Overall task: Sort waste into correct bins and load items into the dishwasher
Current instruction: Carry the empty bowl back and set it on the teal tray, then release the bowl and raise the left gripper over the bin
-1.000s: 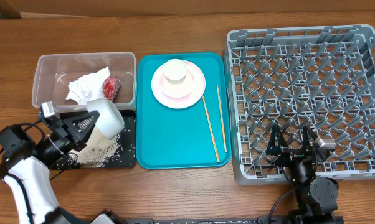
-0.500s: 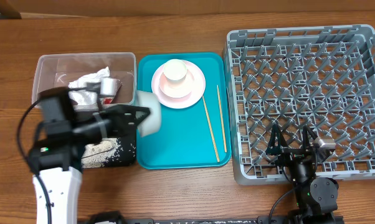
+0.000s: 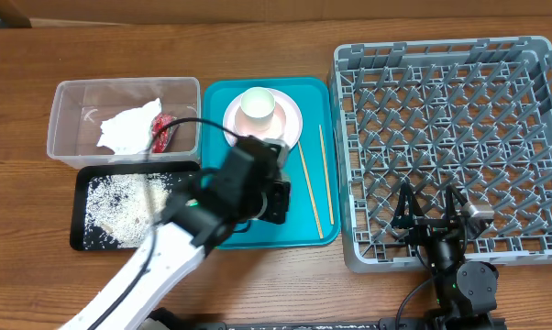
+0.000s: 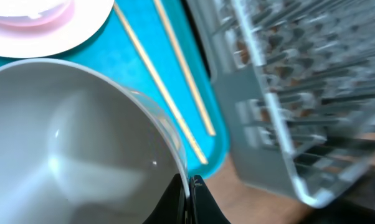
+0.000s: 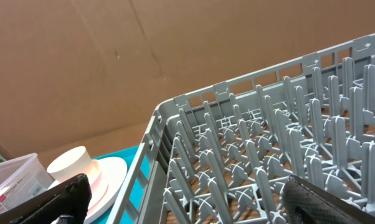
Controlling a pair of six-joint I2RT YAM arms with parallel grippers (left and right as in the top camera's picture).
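Observation:
My left gripper will next go straight down toward the teal tray, put the grey bowl [image 4: 69,143] there and let go of its rim, as the tray is bare beside the chopsticks.
My left gripper [image 4: 189,183] is shut on the rim of the grey bowl [image 4: 69,143], whose inside looks empty. It holds the bowl over the teal tray [image 3: 313,101], near the two chopsticks [image 4: 169,93]. In the overhead view the left gripper [image 3: 274,197] and its arm cover the bowl. The white cup [image 3: 258,105] stands on the pink plate [image 3: 290,128]. A white napkin [image 3: 125,128] and a red wrapper [image 3: 163,128] lie in the clear tub [image 3: 125,85]. Rice [image 3: 115,206] covers the black tray [image 3: 79,220]. My right gripper [image 3: 429,215] stands open over the near edge of the grey dish rack [image 3: 450,137], holding nothing.
The chopsticks [image 3: 311,188] lie on the teal tray's right side, close to the rack's left wall. The right wrist view shows the rack's upright pegs [image 5: 268,143] between its fingers, the cup [image 5: 69,165] and a brown cardboard backdrop behind.
My left arm has swung right from the black tray to above the teal tray, carrying the bowl. The rice stays on the black tray. The right arm has not moved.

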